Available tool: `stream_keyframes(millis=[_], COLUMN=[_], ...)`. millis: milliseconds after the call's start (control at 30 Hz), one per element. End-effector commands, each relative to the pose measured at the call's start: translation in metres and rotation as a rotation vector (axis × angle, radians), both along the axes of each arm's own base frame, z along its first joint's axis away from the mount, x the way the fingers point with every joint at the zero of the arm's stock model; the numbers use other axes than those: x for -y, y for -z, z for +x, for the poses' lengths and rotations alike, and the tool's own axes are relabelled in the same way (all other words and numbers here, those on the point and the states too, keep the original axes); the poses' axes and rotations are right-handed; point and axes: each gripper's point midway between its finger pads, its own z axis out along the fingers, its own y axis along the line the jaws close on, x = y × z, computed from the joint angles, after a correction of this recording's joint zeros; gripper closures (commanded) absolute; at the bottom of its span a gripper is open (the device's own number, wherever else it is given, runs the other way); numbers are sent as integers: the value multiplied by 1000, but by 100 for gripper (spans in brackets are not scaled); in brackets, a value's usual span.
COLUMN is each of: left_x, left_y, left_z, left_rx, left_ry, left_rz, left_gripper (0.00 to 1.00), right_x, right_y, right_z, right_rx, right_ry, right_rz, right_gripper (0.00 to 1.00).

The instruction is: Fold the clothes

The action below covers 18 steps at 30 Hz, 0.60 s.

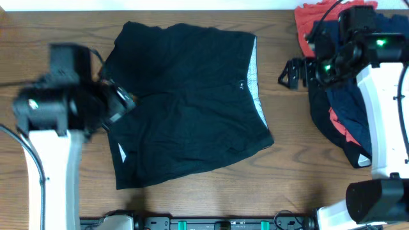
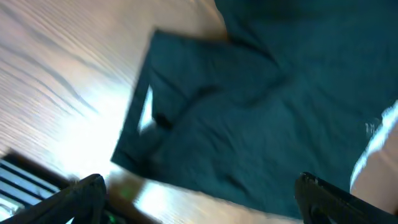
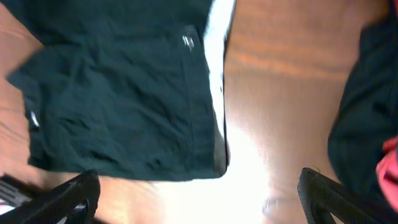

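My left gripper draws back next, then turns and lowers onto the near leg's hem corner [image 1: 123, 182] [image 2: 125, 159], since that corner lies open toward the table's front edge.
Black shorts [image 1: 185, 102] lie spread flat mid-table, with the waistband and its pale lining [image 1: 257, 83] to the right. My left gripper [image 1: 120, 102] hovers open over the shorts' left leg edge, holding nothing. In the left wrist view a leg hem with a white mark [image 2: 144, 112] lies ahead of the open gripper [image 2: 202, 199]. Just right of the waistband my right gripper [image 1: 289, 73] is also open and empty. The right wrist view shows the shorts [image 3: 124, 93] and the pale waistband edge [image 3: 214, 62] beyond the spread gripper [image 3: 199, 199], which is over bare wood.
A pile of coral-red, navy and black garments [image 1: 339, 102] lies at the right edge under the right arm, and it also shows in the right wrist view [image 3: 367, 112]. Dark equipment [image 1: 223, 223] runs along the table's front edge. Wood table [image 1: 64, 25] shows around the shorts.
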Motion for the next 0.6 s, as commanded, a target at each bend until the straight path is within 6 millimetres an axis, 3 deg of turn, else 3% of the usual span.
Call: stream_keyframes(millis=[0, 100, 267, 433, 567], left_x=[20, 32, 40, 40, 34], left_y=[17, 48, 102, 153, 186], left_z=[-27, -52, -75, -79, -94], left_rx=[-42, -120, -225, -274, -335], left_ry=[-55, -123, -173, -206, -388], left_rz=[-45, -69, -60, -50, -66], left_gripper=[2, 2, 2, 2, 2], right_x=[-2, -6, -15, -22, -27], right_y=[40, 73, 110, 121, 123], right_z=[-16, -25, -34, -37, -38], right_rx=[-127, -179, -202, -196, -174], right_ry=[6, 7, -15, -39, -104], right_rz=[-23, -18, -22, -25, -33], right_gripper=[1, 1, 2, 1, 1])
